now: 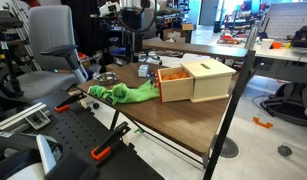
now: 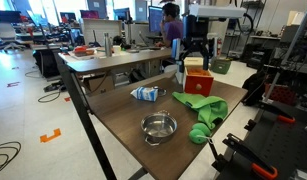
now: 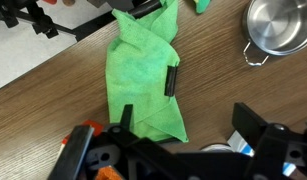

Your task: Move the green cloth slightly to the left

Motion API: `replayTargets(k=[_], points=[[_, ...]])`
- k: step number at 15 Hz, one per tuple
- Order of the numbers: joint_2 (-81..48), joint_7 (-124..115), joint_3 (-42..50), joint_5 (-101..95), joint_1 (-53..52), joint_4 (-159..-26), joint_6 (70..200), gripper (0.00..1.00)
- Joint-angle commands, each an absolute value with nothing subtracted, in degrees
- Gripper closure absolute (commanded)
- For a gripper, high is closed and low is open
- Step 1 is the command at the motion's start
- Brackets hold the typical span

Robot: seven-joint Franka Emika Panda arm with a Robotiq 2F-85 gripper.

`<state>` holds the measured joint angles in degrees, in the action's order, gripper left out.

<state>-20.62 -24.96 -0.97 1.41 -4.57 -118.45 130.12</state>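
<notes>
My gripper is well above the green cloth [image 2: 185, 102] [image 3: 171, 81] and needs to move down onto it next, because the gripper's spread fingers are still too high to grip the cloth.
The green cloth [image 3: 143, 75] lies crumpled on the wooden table, close to one edge; it shows in both exterior views [image 1: 123, 93] [image 2: 200, 112]. My gripper [image 2: 198, 48] hangs well above the table, near the wooden box and apart from the cloth. In the wrist view its two black fingers [image 3: 183, 120] are spread wide with nothing between them. The cloth's lower corner and bare table lie far below them. A small black strip shows on the cloth; I cannot tell what it is.
A steel bowl [image 3: 281, 30] [image 2: 158, 126] [image 1: 106, 78] sits beside the cloth. A carton [image 2: 145, 93] lies further along the table. An open wooden box [image 1: 198, 80] with orange contents stands by the cloth. An orange-handled clamp [image 1: 101, 152] grips the edge of the black board beside the table.
</notes>
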Motion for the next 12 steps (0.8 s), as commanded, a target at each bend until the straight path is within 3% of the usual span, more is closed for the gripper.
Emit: replayTargets(k=[1,12], points=[[-23.2,-26.6,0.8,-0.5,-6.3,-117.4,131.1,0.0],[-30.5,-26.7,2.7,0.1,-7.6,-116.6,138.3,0.0]])
